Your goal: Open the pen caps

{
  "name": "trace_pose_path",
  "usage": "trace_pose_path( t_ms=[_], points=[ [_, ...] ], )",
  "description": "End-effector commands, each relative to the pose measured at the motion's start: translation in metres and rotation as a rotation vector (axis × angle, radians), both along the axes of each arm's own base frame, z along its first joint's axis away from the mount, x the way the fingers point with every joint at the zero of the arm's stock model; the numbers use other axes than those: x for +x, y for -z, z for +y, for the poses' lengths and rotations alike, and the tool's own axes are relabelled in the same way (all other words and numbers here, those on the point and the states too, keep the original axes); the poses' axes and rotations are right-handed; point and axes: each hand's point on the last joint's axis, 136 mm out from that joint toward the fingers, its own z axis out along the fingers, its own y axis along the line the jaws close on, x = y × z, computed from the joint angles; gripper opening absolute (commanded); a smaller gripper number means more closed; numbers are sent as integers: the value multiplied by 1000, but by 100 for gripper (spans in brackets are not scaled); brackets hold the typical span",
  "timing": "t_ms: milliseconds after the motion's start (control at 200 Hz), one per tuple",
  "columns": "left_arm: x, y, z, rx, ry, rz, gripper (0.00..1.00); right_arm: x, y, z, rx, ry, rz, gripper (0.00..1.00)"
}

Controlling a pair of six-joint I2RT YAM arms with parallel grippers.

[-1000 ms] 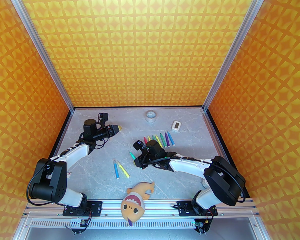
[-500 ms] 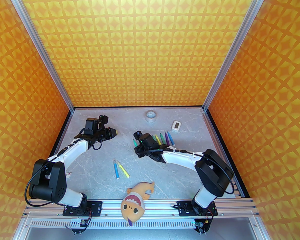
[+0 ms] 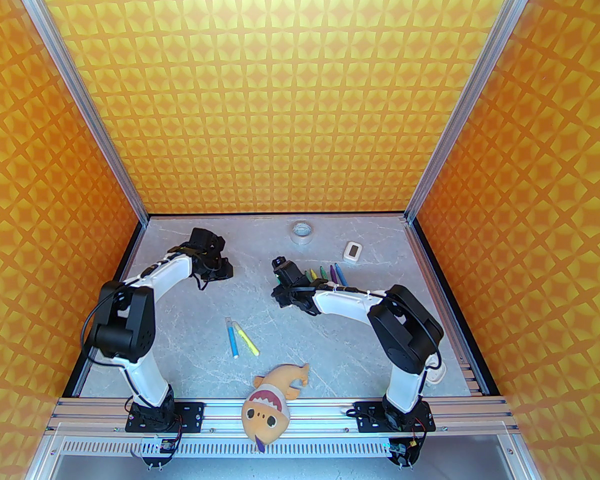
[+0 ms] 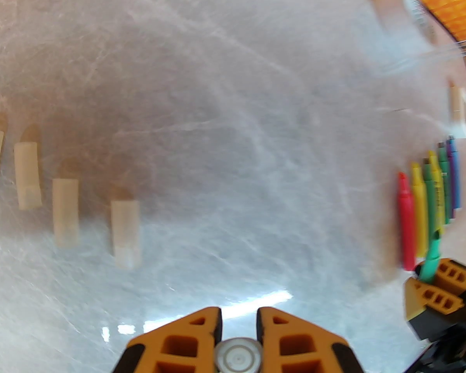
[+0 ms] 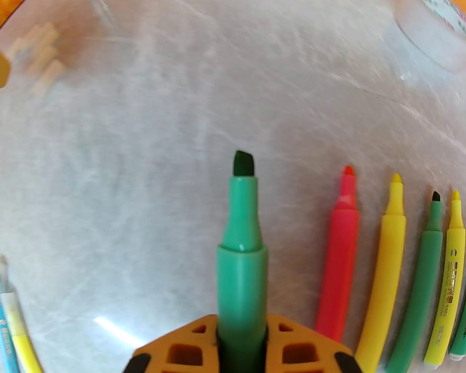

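My left gripper will lower the see-through pen cap there next and then let it go.
My right gripper (image 5: 240, 348) is shut on an uncapped green marker (image 5: 240, 247) whose dark chisel tip points away, just left of a row of uncapped markers (image 5: 388, 270). From above, that right gripper (image 3: 280, 288) sits at the left end of the marker row (image 3: 325, 273). My left gripper (image 4: 239, 325) points down at the table's far left with a whitish pen cap (image 4: 239, 358) pinched end-on between its fingers. Several loose pen caps (image 4: 65, 212) lie in a row ahead of it. A blue marker (image 3: 232, 338) and a yellow marker (image 3: 246, 340) lie mid-table, caps still fitted.
A clear tape roll (image 3: 301, 231) stands near the back wall and a small white device (image 3: 352, 251) lies right of it. A plush toy (image 3: 272, 403) hangs over the front rail. Bare marble table (image 3: 260, 263) separates the two grippers.
The right gripper carried the green marker toward the back, to the left end of the marker row. The left arm swung its gripper downward over the far left of the table.
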Motion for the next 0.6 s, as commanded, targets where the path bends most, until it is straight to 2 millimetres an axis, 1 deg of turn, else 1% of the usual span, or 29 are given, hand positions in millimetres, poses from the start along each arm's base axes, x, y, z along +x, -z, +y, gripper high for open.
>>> trace_pose_path(
  t_ms=[0, 215, 375, 595],
  points=[
    [4, 2, 4, 66, 33, 26, 0, 13, -2, 0, -7, 31, -18, 0],
    [10, 15, 0, 82, 58, 77, 1, 20, 5, 3, -23, 28, -13, 0],
    [9, 28, -2, 94, 76, 118, 3, 22, 15, 2, -45, 35, 1, 0],
    [7, 40, -3, 101, 85, 147, 6, 23, 22, -2, -67, 46, 8, 1]
  ],
)
